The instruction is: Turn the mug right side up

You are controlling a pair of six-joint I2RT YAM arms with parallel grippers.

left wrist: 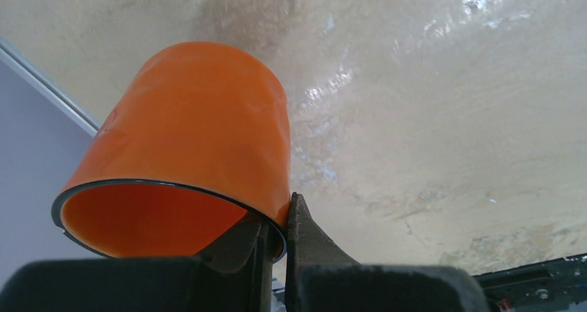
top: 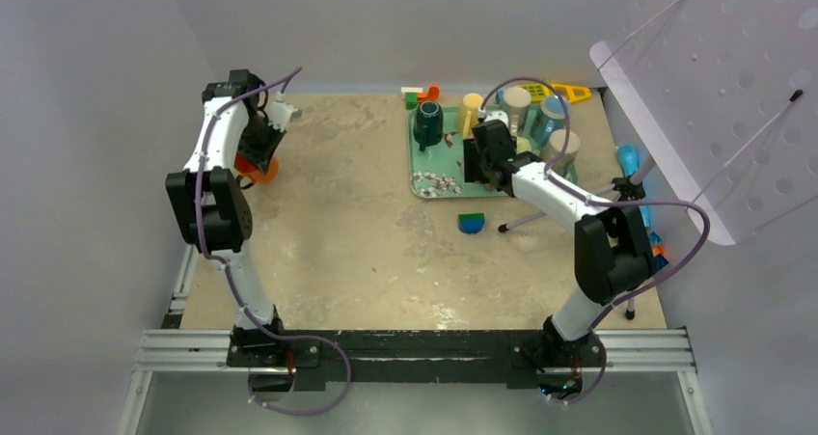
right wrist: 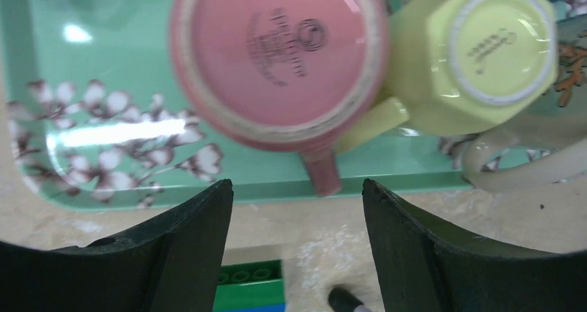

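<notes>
The left gripper should next ease down to set the orange mug (left wrist: pixel 201 125) base-first on the bare tabletop below the gripper, and then release the mug's rim.
An orange mug (left wrist: pixel 201 125) is held at the table's left side, its open mouth tilted toward the wrist camera. In the top view it (top: pixel 263 173) is mostly hidden under the left arm. My left gripper (left wrist: pixel 280 214) is shut on its rim, one finger inside and one finger (left wrist: pixel 299 218) outside. A pink mug (right wrist: pixel 277 49) stands upside down on the green floral tray (right wrist: pixel 138 180), its handle pointing at my right gripper (right wrist: pixel 297 187). That gripper is open and empty, above the tray's near edge (top: pixel 479 170).
A yellow-green mug (right wrist: pixel 477 56) stands upside down beside the pink one. A dark green mug (top: pixel 428 122) and several other cups crowd the tray (top: pixel 429 182). A green and blue brick (top: pixel 471 223) lies just in front of it. A white perforated panel (top: pixel 714 97) stands at the right.
</notes>
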